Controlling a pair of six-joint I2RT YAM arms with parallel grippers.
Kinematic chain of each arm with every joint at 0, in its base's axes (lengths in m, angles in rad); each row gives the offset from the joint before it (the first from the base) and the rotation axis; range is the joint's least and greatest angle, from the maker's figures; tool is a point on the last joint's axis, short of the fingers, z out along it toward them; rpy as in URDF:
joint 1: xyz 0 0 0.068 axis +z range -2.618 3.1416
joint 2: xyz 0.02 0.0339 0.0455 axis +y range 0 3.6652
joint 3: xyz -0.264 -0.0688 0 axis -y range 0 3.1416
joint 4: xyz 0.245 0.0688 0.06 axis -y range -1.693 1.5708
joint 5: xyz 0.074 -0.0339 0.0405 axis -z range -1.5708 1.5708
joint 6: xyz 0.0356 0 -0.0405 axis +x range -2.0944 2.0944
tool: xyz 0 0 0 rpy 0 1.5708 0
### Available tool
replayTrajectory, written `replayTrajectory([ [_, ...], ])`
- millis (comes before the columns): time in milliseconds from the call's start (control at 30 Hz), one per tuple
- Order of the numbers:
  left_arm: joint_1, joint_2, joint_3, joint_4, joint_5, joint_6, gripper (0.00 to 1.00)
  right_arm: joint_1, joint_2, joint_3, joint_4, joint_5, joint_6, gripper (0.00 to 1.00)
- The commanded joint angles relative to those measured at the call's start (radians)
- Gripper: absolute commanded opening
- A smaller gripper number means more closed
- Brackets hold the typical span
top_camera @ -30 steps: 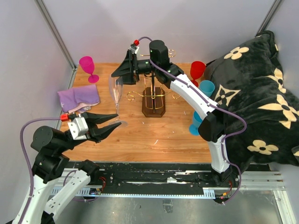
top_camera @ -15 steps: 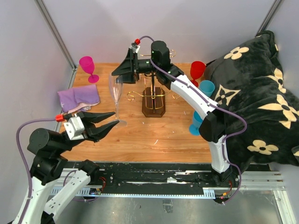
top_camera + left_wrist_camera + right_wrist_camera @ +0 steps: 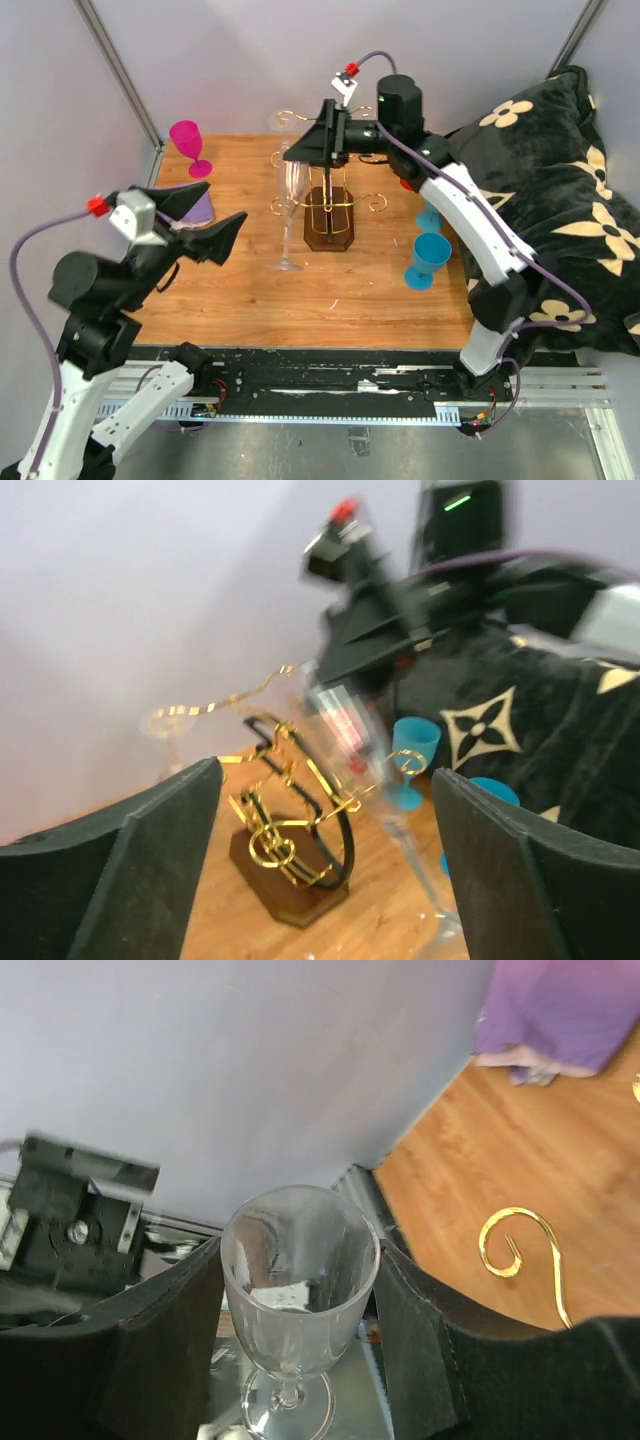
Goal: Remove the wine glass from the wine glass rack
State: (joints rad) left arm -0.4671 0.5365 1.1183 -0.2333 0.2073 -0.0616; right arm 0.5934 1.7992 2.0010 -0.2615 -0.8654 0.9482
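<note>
My right gripper holds the glass, and the bare tabletop by the nearer blue cup is below and back from the gripper. Next it will move down and back and let go of the glass there.
The clear wine glass (image 3: pixel 292 190) is held tilted just left of the wine glass rack (image 3: pixel 329 212), its foot (image 3: pixel 287 265) toward the front and well above the tabletop. My right gripper (image 3: pixel 300 155) is shut on its bowl from the right. The right wrist view shows the bowl (image 3: pixel 298 1290) squeezed between both pads of the right gripper (image 3: pixel 298 1260). My left gripper (image 3: pixel 225 205) hovers open to the glass's left, apart from it. In the left wrist view the left gripper (image 3: pixel 328 810) holds nothing, and the gold rack (image 3: pixel 290 830) and the blurred glass (image 3: pixel 350 725) lie beyond.
A pink goblet (image 3: pixel 188 145) stands at the back left and a purple cloth (image 3: pixel 201 208) lies under my left gripper. Two blue cups (image 3: pixel 430 255) sit right of the rack. A black flowered blanket (image 3: pixel 550 200) fills the right side. Another clear glass (image 3: pixel 283 121) hangs behind the rack.
My left gripper has opened, let go of the glass's stem and pulled up and back to the left. The right gripper has carried the glass rightwards, closer to the rack.
</note>
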Motion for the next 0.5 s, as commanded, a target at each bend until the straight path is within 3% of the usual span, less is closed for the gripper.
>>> replayTrajectory([
  [0,-0.004,0.105,0.025,-0.061,-0.177,-0.045,0.94,0.033,-0.218,-0.108,-0.233,0.243,-0.436,0.45],
  [200,-0.004,0.099,-0.027,0.039,-0.254,-0.042,0.97,0.189,-0.488,-0.431,-0.229,0.65,-0.698,0.45],
  [300,-0.004,0.102,-0.036,0.058,-0.249,-0.035,0.97,0.308,-0.638,-0.647,-0.092,0.912,-0.798,0.45],
  [467,-0.004,0.102,-0.045,0.072,-0.24,-0.029,0.97,0.377,-0.84,-1.009,0.217,1.164,-0.859,0.46],
])
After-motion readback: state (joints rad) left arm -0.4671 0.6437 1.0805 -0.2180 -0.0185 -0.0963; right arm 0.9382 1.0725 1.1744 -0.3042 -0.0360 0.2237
